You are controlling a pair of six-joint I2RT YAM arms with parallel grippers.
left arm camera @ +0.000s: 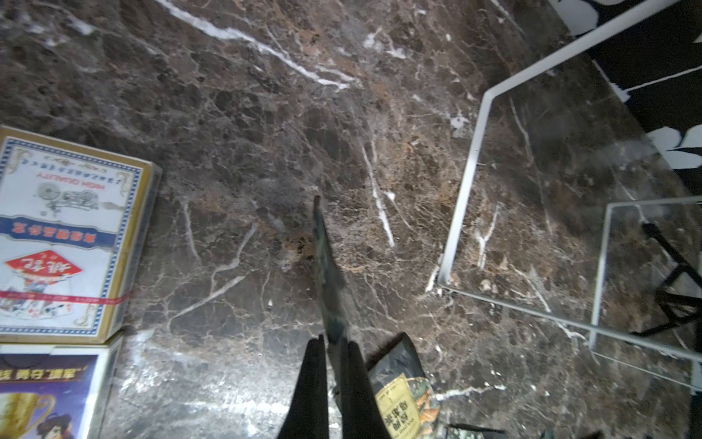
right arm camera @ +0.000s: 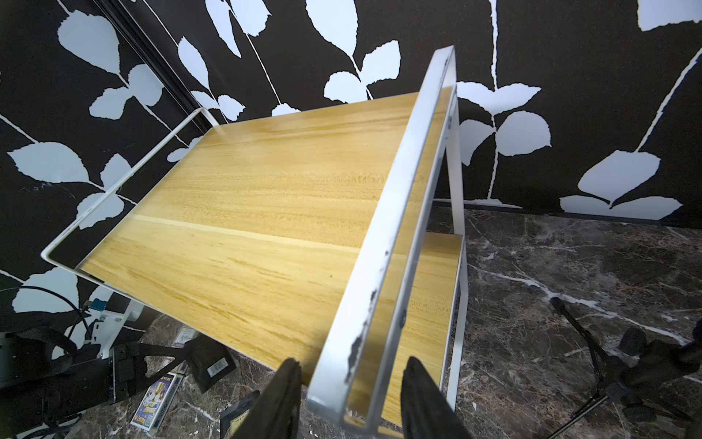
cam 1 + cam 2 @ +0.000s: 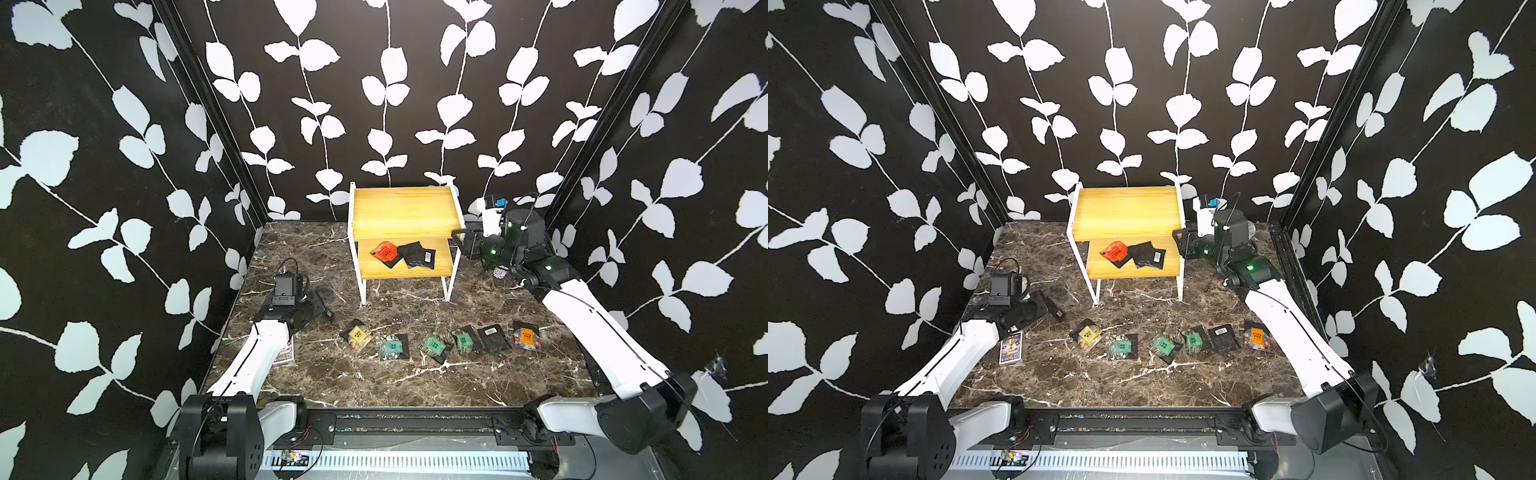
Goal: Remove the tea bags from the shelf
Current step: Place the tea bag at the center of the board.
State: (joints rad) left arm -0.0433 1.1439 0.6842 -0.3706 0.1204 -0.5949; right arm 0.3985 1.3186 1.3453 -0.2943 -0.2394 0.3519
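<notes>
My left gripper will next stay over the bare marble beside the yellow-labelled tea bag and release the edge-on one, as that clear spot is just below the gripper's fingers.
The shelf (image 3: 405, 212) stands at the back of the marble table; its top board is bare. On its lower board lie a red-labelled tea bag (image 3: 384, 250) and two black ones (image 3: 417, 254). Several more tea bags (image 3: 434, 345) lie in a row on the table in front. My left gripper (image 1: 333, 344) is shut on a tea bag (image 1: 328, 273) seen edge-on, low over the table next to the yellow-labelled one (image 1: 399, 399). My right gripper (image 2: 351, 384) is open, its jaws straddling the white side rail (image 2: 402, 213) at the shelf's right end without touching it.
Two playing-card boxes (image 1: 64, 235) lie at the table's left edge by my left arm. A small black tripod (image 2: 607, 365) and a white device (image 3: 492, 212) stand right of the shelf. The shelf's white legs (image 1: 461, 190) are close to my left gripper.
</notes>
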